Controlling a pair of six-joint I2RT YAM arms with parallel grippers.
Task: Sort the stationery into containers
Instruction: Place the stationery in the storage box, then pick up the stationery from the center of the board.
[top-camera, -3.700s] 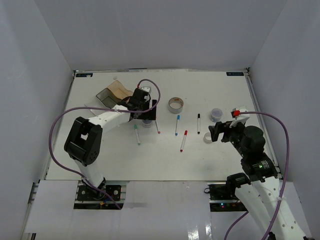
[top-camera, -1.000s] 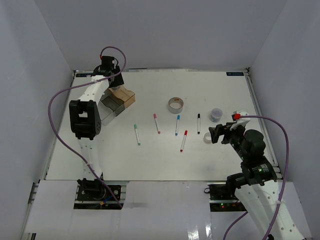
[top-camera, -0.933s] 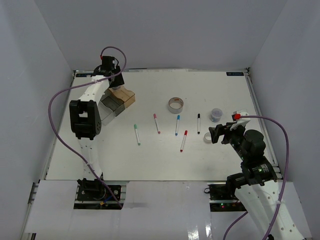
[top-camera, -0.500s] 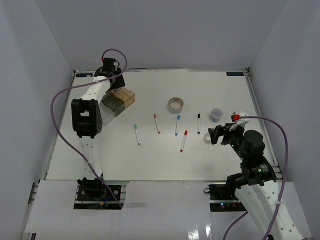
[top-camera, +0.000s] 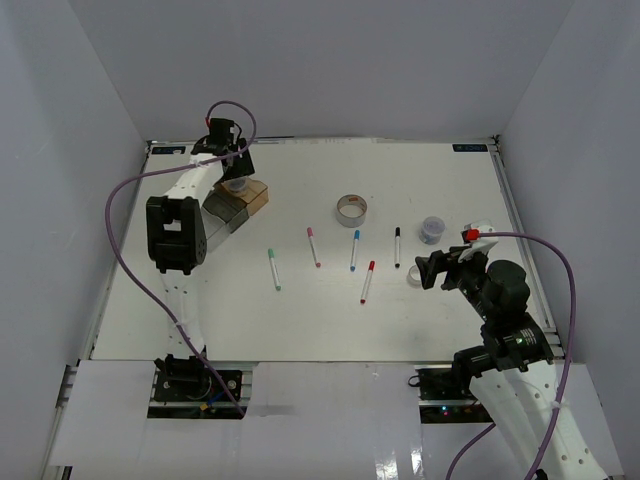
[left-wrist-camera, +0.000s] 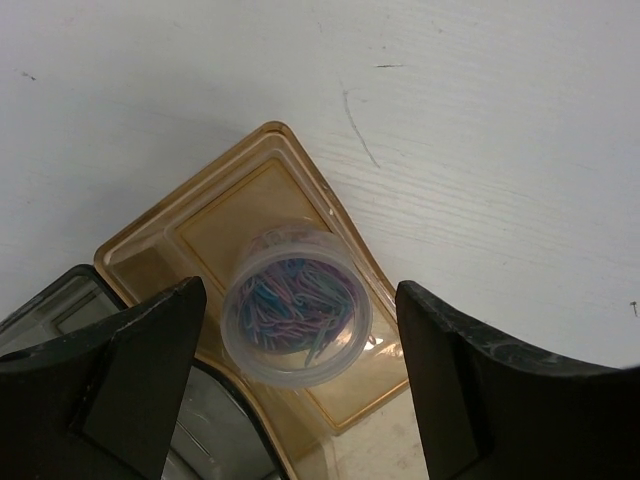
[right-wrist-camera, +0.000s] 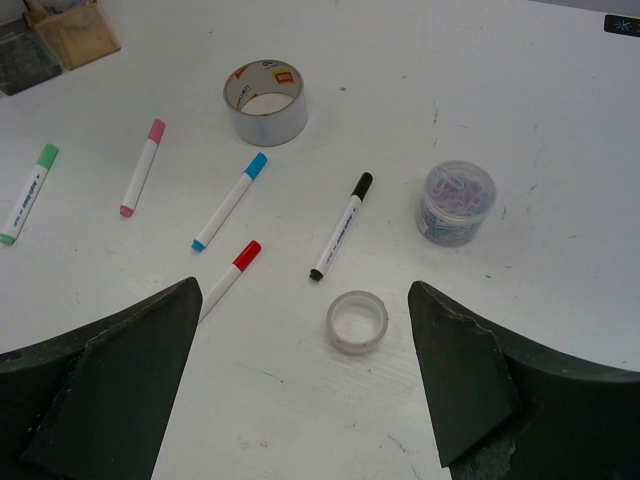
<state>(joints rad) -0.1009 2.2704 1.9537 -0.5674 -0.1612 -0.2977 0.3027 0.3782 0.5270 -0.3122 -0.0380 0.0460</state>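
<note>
My right gripper is to reach outward and down to the second tub (top-camera: 432, 230) (right-wrist-camera: 456, 204) next, with its open fingers on both sides of the tub, since the tub stands there with bare table around it.
My left gripper (top-camera: 233, 170) is open over the container cluster at the far left. In the left wrist view a round tub of coloured clips (left-wrist-camera: 296, 305) sits in the amber box (left-wrist-camera: 215, 222), between my open gripper (left-wrist-camera: 300, 293) fingers and apart from both. My right gripper (top-camera: 430, 268) is open above the clear tape roll (right-wrist-camera: 357, 321). The green (top-camera: 273, 268), pink (top-camera: 314, 246), blue (top-camera: 354, 250), red (top-camera: 367, 281) and black (top-camera: 397, 246) markers lie in a row mid-table. The silvery tape ring (top-camera: 351, 210) and the second tub (top-camera: 432, 229) stand behind them.
A dark grey box (left-wrist-camera: 205, 440) joins the amber one on its near side; both show as a cluster (top-camera: 232, 203) in the top view. White walls enclose the table on three sides. The left arm's purple cable (top-camera: 115, 230) loops over the left edge.
The left gripper has gone from beside the pink marker to the container cluster, then drifted right and nearer over the amber box. The right arm has hardly moved.
</note>
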